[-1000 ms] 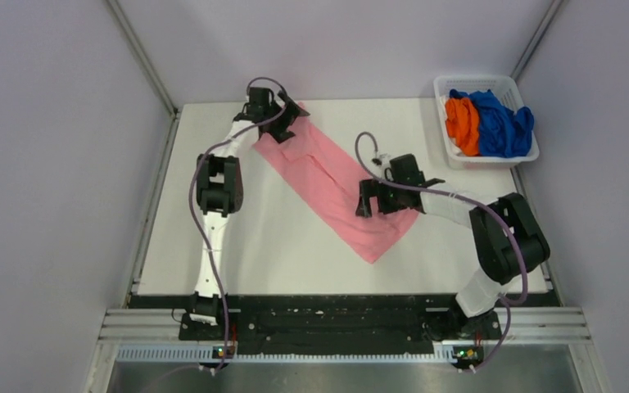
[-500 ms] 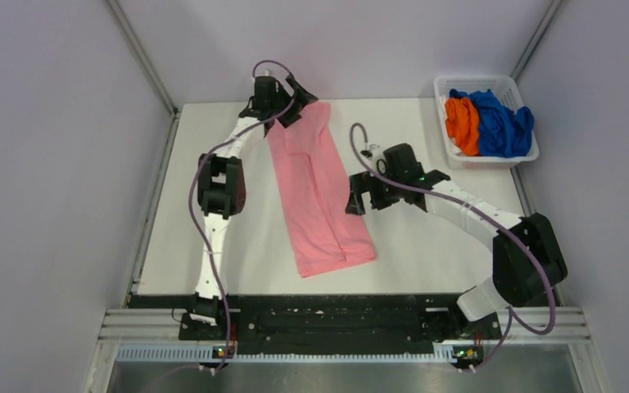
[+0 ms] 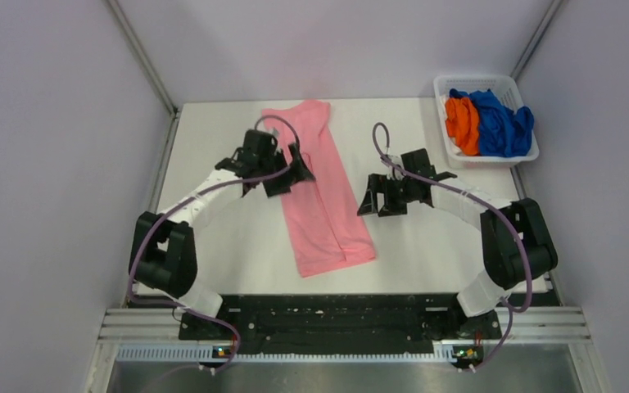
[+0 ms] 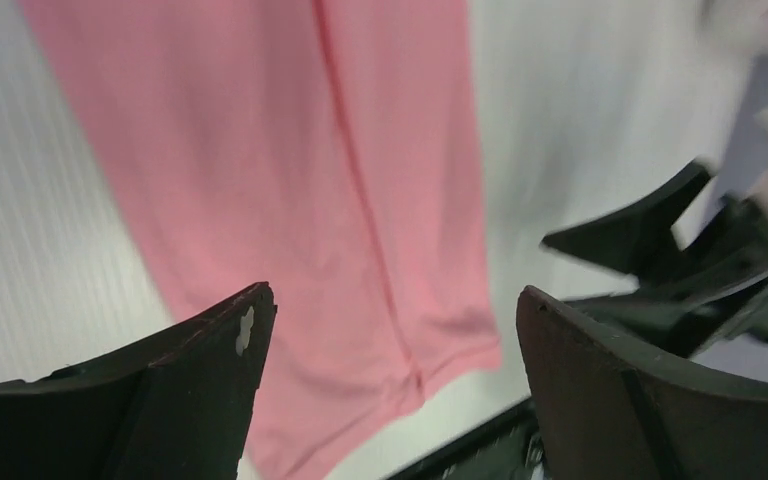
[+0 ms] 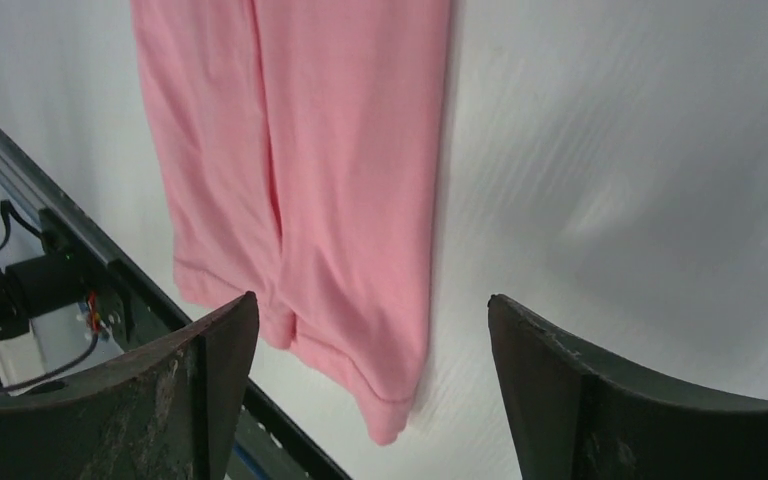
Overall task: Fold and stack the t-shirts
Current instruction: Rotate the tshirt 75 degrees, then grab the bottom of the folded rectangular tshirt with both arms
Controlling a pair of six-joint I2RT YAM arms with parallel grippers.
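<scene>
Next, my left gripper draws back and down toward the black bar, onto the folded light pink t-shirt's near corner away from the basket (image 4: pixel 282 464), which lies below the gripper.
The light pink t-shirt (image 3: pixel 321 192) lies flat on the white table (image 3: pixel 442 246) as a long folded strip running from the far edge toward the near edge. It also shows in the left wrist view (image 4: pixel 290 180) and the right wrist view (image 5: pixel 310 150). My left gripper (image 3: pixel 291 173) is open and empty over the strip's left edge. My right gripper (image 3: pixel 377 196) is open and empty just right of the strip. The orange t-shirt (image 3: pixel 462 123) and the royal blue t-shirt (image 3: pixel 501 123) lie crumpled in the basket.
The white plastic basket (image 3: pixel 445 149) stands at the far right corner of the table. Grey walls close in the left, back and right sides. A black rail (image 3: pixel 336 311) runs along the near edge by the arm bases.
My left gripper let go of the shirt's far end and came back toward the middle. My right gripper moved a little right, off the cloth. The shirt now lies straighter.
</scene>
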